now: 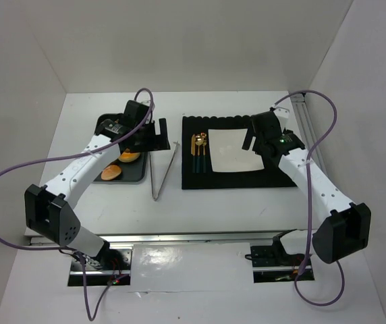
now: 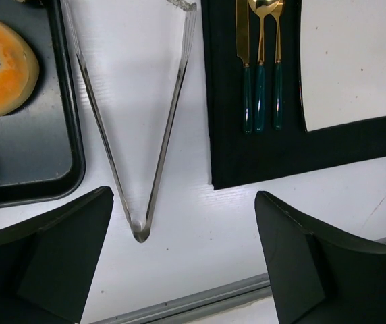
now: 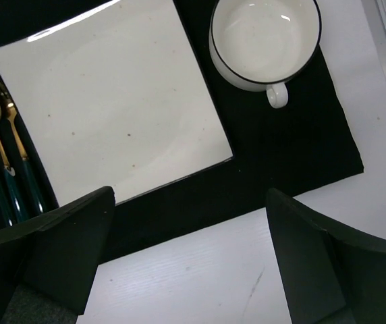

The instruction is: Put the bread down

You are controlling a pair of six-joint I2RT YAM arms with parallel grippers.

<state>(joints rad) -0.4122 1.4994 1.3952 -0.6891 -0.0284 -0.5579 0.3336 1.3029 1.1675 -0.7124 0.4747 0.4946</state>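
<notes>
Both arms of the metal tongs [image 1: 156,196] [image 2: 158,169] lie below my open left gripper, spread between its fingers, so it lowers around them next.
Two orange-brown pieces of bread [image 1: 110,173] lie on a dark tray [image 1: 137,177] at the left; one ring-shaped piece shows in the left wrist view [image 2: 1,67]. My left gripper [image 1: 154,135] is open and empty, hovering over the metal tongs [image 1: 156,196] between the tray and the black placemat [image 1: 237,179]. In its wrist view the left gripper [image 2: 183,256] stands above bare table by the tongs' hinge [image 2: 140,233]. My right gripper [image 1: 255,138] is open and empty above the right edge of the white square plate [image 1: 230,150], which also shows in the right wrist view [image 3: 112,101].
Gold cutlery with green handles [image 1: 199,152] lies on the mat left of the plate. A white cup [image 3: 264,40] stands on the mat [image 3: 287,148] right of the plate. White walls close in the table on three sides. A metal rail [image 1: 308,128] runs along the right.
</notes>
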